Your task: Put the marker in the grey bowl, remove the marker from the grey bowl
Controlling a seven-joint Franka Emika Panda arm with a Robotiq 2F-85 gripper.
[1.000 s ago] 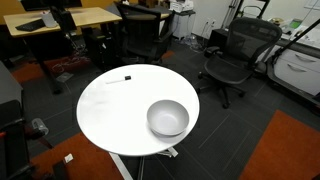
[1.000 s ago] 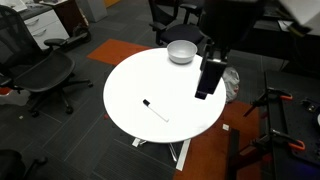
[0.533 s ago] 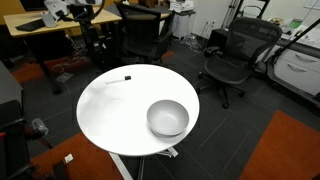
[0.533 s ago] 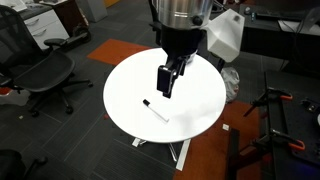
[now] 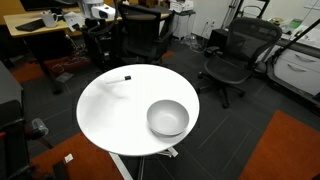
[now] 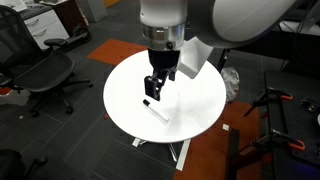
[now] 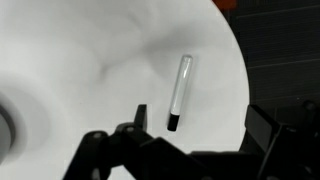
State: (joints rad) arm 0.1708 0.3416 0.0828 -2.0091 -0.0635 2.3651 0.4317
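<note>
My gripper should move down onto the marker's capped near end (image 5: 127,77) (image 7: 173,122). The black cap shows between the spread fingers, and the white stick stretches away from them.
The marker (image 6: 156,109) is a thin white stick with a black cap, lying on the round white table (image 6: 125,115) near its edge. It also shows in the wrist view (image 7: 180,92) and as a white stick with a black cap in both exterior views (image 5: 126,78). My gripper (image 6: 151,95) hangs open and empty, still well above the table and the marker. In the wrist view the gripper (image 7: 200,128) has its jaws spread, with the marker's black tip between them. The grey bowl (image 5: 168,118) stands empty on the far side of the table. The arm hides it in the exterior view that shows the gripper.
Black office chairs (image 5: 232,55) stand around the table, and one (image 6: 40,75) is close to its side. Desks (image 5: 60,20) stand behind. The table edge (image 7: 240,70) runs right next to the marker, with dark floor beyond it.
The arm has moved a short way and come down over the marker. The marker and the bowl have not moved.
</note>
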